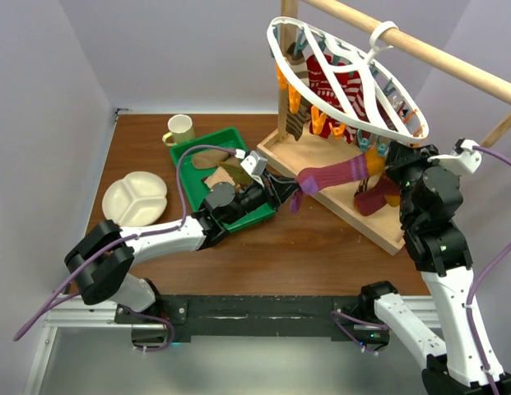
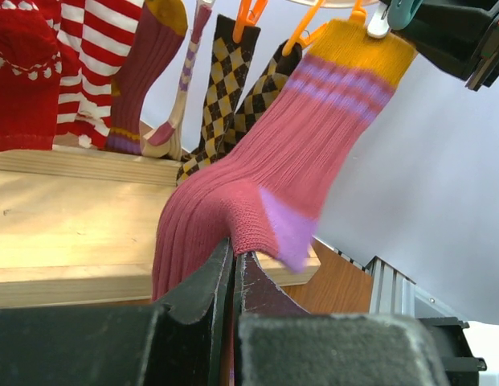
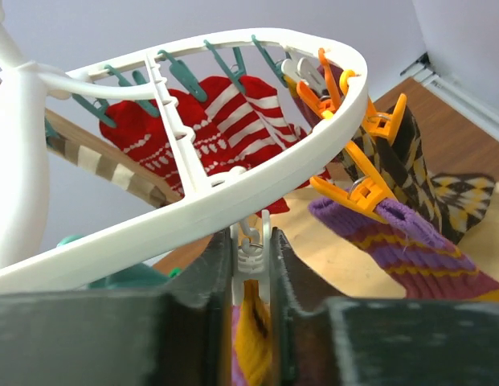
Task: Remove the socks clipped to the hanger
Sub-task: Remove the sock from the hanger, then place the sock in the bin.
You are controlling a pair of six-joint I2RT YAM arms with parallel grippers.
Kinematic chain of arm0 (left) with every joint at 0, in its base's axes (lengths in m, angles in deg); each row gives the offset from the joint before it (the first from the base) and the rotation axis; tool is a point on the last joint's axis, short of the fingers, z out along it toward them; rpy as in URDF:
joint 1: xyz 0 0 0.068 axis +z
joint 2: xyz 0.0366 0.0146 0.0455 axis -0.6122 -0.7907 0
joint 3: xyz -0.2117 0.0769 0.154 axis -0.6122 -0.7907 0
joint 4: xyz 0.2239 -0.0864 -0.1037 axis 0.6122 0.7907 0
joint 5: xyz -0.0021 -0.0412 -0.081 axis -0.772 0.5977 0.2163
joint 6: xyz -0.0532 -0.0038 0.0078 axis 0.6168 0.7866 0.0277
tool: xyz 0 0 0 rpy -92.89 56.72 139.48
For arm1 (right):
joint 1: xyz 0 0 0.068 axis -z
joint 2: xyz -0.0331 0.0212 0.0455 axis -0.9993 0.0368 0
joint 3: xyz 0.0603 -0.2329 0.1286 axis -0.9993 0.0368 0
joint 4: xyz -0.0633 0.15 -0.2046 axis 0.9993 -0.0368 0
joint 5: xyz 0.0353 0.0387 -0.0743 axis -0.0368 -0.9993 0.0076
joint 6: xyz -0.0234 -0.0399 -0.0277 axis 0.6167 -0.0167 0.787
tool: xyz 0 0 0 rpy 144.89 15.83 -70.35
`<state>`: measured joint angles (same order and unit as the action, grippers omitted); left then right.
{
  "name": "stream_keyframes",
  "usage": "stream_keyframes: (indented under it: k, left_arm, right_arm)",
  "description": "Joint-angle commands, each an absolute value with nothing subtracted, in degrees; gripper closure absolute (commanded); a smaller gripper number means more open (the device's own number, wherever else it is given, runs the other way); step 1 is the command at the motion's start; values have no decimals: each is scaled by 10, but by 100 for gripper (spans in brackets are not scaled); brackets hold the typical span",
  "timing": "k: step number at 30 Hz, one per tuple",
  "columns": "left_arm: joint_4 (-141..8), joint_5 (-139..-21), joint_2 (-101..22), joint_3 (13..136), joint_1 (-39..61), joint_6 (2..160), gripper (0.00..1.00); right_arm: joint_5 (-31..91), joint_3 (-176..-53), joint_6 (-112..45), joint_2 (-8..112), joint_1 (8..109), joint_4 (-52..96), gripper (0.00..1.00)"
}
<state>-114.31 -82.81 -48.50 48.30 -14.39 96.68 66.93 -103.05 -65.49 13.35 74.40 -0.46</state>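
The green tray, left of my left gripper in the top view, already holds brownish pieces, so it should next pull the maroon-pink sock over them and release it.
The white oval hanger (image 1: pixel 274 49) hangs by its hook from a wooden rail, with several socks clipped under it. A maroon-pink sock (image 1: pixel 333 174) with a yellow cuff stretches out sideways from its clip toward the left. My left gripper (image 1: pixel 290 191) is shut on that sock's toe end (image 2: pixel 233 217). My right gripper (image 3: pixel 253 241) sits just under the hanger rim (image 3: pixel 257 181), its jaws pressed on the white clip (image 3: pixel 255 249) that holds the yellow cuff (image 3: pixel 251 338). Red-and-white socks (image 3: pixel 233 112), argyle ones (image 2: pixel 229 80) and a purple striped one (image 3: pixel 402 241) still hang clipped.
The wooden stand's base board (image 1: pixel 337 206) lies under the hanger, and its rail (image 1: pixel 436 53) crosses the top right. A green tray (image 1: pixel 239 144) holding brownish pieces sits behind my left arm, with a cup (image 1: pixel 180 129) and a white divided plate (image 1: pixel 136 196) to the left.
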Motion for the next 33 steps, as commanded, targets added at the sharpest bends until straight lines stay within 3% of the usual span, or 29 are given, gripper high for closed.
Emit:
stream_keyframes:
  k: [1,8,9,10,11,12,15,18,33]
  left_arm:
    - [-1160,-830,-460,484,-141,962,100]
    - [-1152,-833,-447,487,-140,958,100]
    - [-1151,-833,-444,487,-140,958,100]
    - [-1150,-833,-441,487,-140,957,100]
    - [-1149,-834,-440,488,-140,956,100]
    - [-1147,-835,-439,488,-141,954,100]
    - [-1146,-835,-436,489,-140,954,100]
    - [-1145,-836,-432,488,-140,955,100]
    - [-1082,-880,-437,518,-62,969,100]
  right_arm:
    - [672,-1038,-657,136,745,24,99]
    - [661,-1037,-656,132,744,21,100]
    - [660,-1036,-655,130,744,22,92]
    - [655,-1035,-655,129,744,21,65]
    - [653,-1032,-654,126,744,23,50]
    - [653,-1032,-649,123,744,24,29]
    - [652,-1031,-646,119,744,16,15]
    - [656,-1030,-642,115,744,4,10]
    - [643,-1000,-623,33,744,-74,6]
